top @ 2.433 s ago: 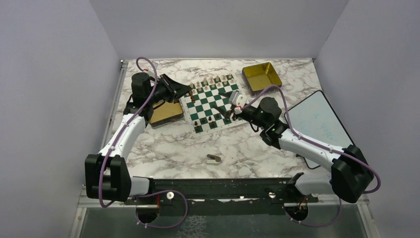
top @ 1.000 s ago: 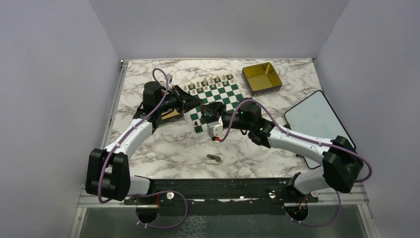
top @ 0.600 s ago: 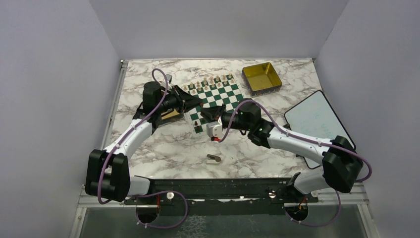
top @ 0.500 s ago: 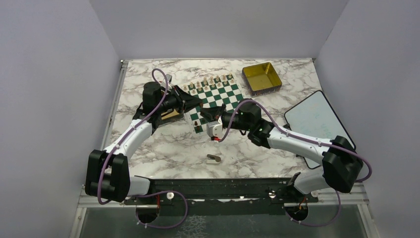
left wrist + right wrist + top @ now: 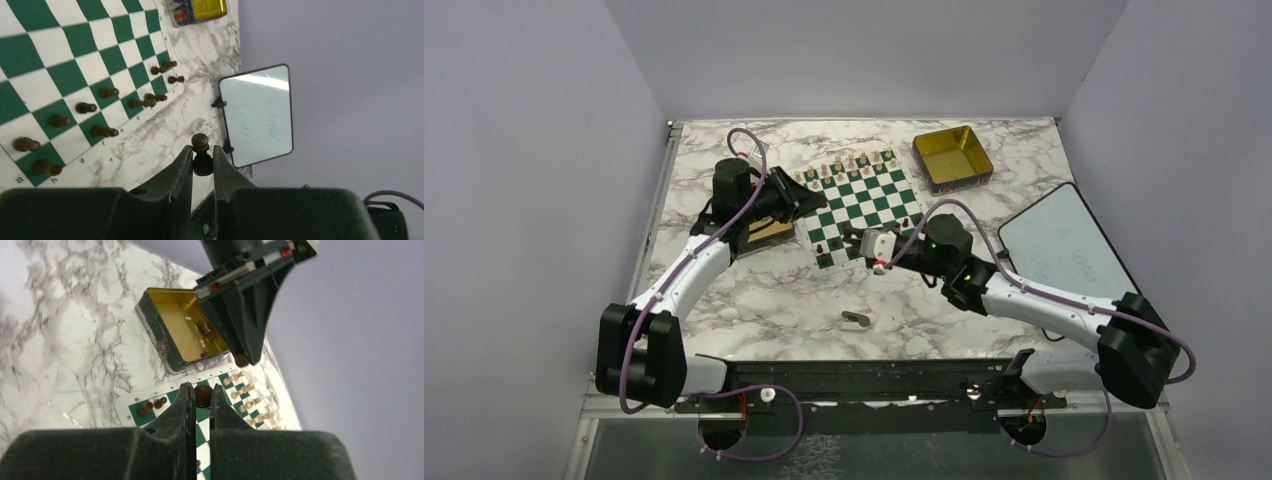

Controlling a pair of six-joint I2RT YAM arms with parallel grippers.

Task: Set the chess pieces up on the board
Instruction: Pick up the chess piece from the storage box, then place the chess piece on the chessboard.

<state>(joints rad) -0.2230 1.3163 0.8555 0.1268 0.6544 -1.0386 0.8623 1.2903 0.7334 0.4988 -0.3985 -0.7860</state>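
Note:
My right gripper should tilt downward next, lower its dark piece onto the empty white square midway along the board's near row and let go of it, because there are pieces on either side of that gap.
The green and white board [image 5: 860, 200] lies mid-table, with pale pieces along its far rows and dark chess pieces [image 5: 822, 246] along its near edge. Over the board's left edge hangs my left gripper [image 5: 816, 203], shut on a dark pawn [image 5: 202, 156] that stands up between the fingertips [image 5: 202, 148]. My right gripper [image 5: 852, 234] hovers above the near rows, shut on a round-topped dark piece [image 5: 203, 395]. Several dark pieces [image 5: 82, 107] stand in two rows on the board [image 5: 60, 55]. More dark pieces [image 5: 205, 330] lie inside the gold tin [image 5: 159, 320].
A gold tin [image 5: 760, 231] sits under the left arm, beside the board. A second gold tin [image 5: 952, 156] stands at the back right. At the right edge lies a small whiteboard [image 5: 1064, 250]. A small brown object [image 5: 856, 319] rests near the front.
The right gripper closed on one of two dark pieces held out by the left gripper and drew back to the right with it. The left gripper shifted slightly away, still holding its pawn.

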